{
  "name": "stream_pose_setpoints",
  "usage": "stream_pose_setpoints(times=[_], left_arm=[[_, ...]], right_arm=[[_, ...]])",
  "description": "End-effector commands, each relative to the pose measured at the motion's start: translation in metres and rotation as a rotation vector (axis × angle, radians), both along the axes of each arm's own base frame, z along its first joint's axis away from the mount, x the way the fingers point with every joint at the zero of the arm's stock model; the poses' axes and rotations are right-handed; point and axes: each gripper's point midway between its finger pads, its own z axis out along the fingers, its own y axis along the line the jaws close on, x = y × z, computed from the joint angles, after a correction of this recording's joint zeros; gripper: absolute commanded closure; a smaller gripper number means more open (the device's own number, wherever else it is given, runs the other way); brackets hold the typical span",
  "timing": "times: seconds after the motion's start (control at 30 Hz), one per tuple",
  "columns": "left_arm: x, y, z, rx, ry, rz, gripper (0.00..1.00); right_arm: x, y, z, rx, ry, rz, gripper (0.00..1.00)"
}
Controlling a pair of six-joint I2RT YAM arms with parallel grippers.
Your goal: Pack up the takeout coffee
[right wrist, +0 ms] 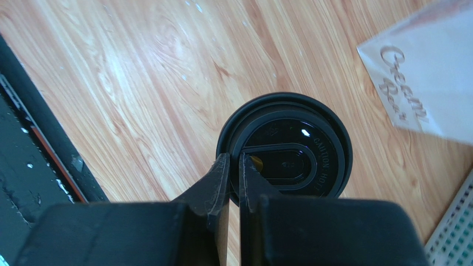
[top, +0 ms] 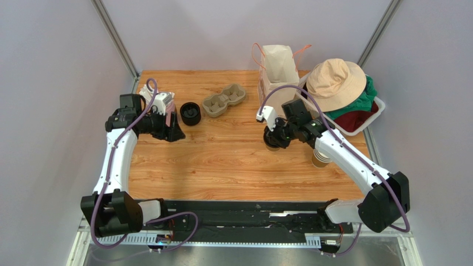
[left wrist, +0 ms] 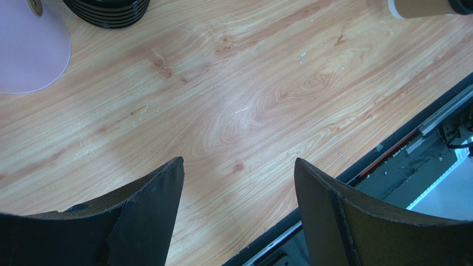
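Observation:
My right gripper will next set the lidded cup back and down on the empty wood beside the lidless cup stack, then open.
The takeout coffee (top: 271, 146) is a brown paper cup with a black lid (right wrist: 288, 145), right of the table's middle. My right gripper (top: 273, 137) is over it, and in the right wrist view its fingers (right wrist: 234, 166) are shut on the near-left rim of the lid. I cannot tell whether the cup rests on the wood or hangs just above it. Its brown side also shows at the top right of the left wrist view (left wrist: 422, 6). My left gripper (top: 175, 132) is open and empty above bare wood (left wrist: 238, 166) at the left, beside the pile of lids.
A pile of loose black lids (top: 190, 113) and a pulp cup carrier (top: 224, 100) sit at the back left. A white paper bag (top: 279, 69) stands at the back right, by a basket (top: 371, 121) holding cloths and a beige hat (top: 335, 83). A stack of lidless brown cups (top: 321, 158) stands under my right arm.

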Motion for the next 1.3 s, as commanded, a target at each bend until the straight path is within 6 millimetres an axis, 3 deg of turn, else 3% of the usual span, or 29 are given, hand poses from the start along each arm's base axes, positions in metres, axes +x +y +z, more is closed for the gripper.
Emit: stream_pose_setpoints(times=[0.0,0.33,0.83,1.03,1.27], left_arm=[[0.002,-0.002,0.009,-0.008,-0.059,-0.03,0.19],[0.002,-0.003,0.008,-0.009,-0.058,-0.035,0.19],[0.002,-0.003,0.006,-0.011,-0.053,-0.035,0.19],[0.002,-0.003,0.005,-0.012,-0.051,-0.037,0.19],[0.002,-0.003,0.006,-0.015,-0.051,-0.036,0.19]], right_arm=[[0.002,-0.02,0.003,0.03,-0.019,-0.025,1.0],[-0.011,-0.06,-0.018,-0.012,0.047,-0.088,0.99],[-0.015,-0.079,-0.033,-0.001,0.091,-0.119,0.95],[-0.017,-0.082,-0.034,0.004,0.083,-0.119,0.84],[-0.02,-0.083,-0.017,0.019,0.036,-0.111,0.7]])
